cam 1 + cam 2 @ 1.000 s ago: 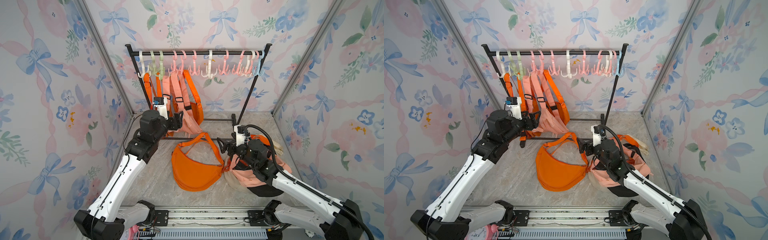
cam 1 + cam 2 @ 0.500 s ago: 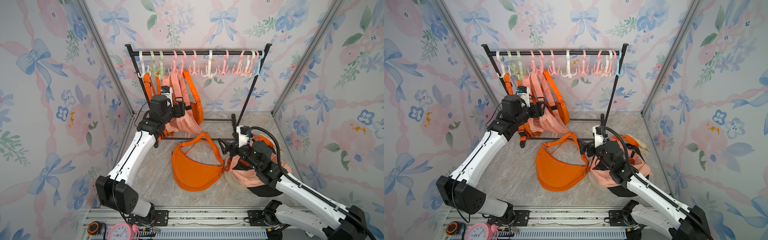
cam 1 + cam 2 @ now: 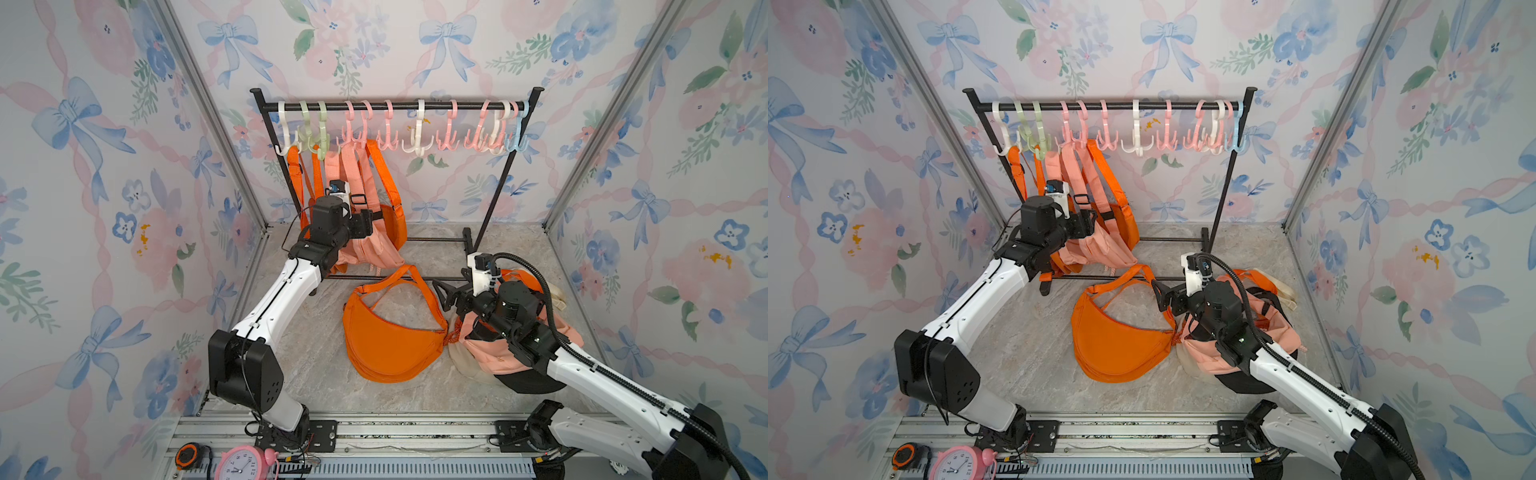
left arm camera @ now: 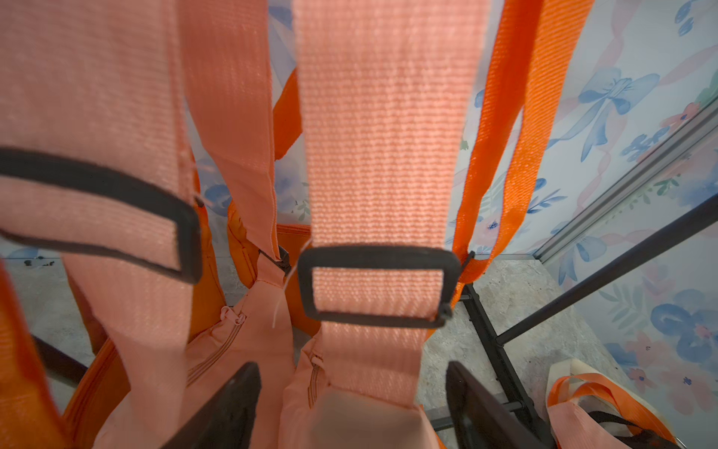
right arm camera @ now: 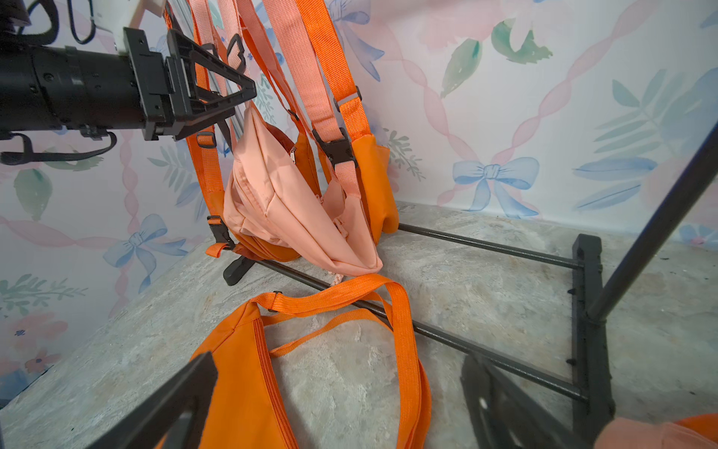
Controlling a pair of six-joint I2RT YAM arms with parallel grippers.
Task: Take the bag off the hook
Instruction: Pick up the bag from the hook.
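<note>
The pink strap's upper part hangs above my left gripper, below the hook, so I will lift the gripper past the black buckle and close on that part.
A pale pink bag (image 3: 371, 248) hangs by its pink straps (image 4: 382, 155) from a pink hook (image 3: 353, 133) at the rack's left end, among orange bags. My left gripper (image 3: 365, 220) is open and pushed up against those straps. In the left wrist view one strap with a black buckle (image 4: 375, 285) runs down between the fingers (image 4: 229, 408), which are not touching it. My right gripper (image 3: 442, 296) is open well above the floor, where an orange bag (image 3: 390, 343) is lying; its strap (image 5: 404, 330) lies under the open jaws.
The black rack (image 3: 395, 106) carries many empty hooks to the right. Its base bars (image 5: 485, 342) cross the floor just ahead of my right gripper. A heap of bags (image 3: 498, 357) lies under the right arm. A pink clock (image 3: 241, 463) sits at the front rail.
My left arm has swung down and toward the rack, bringing its open gripper to the pink bag's straps. The right gripper has barely shifted and stays open.
</note>
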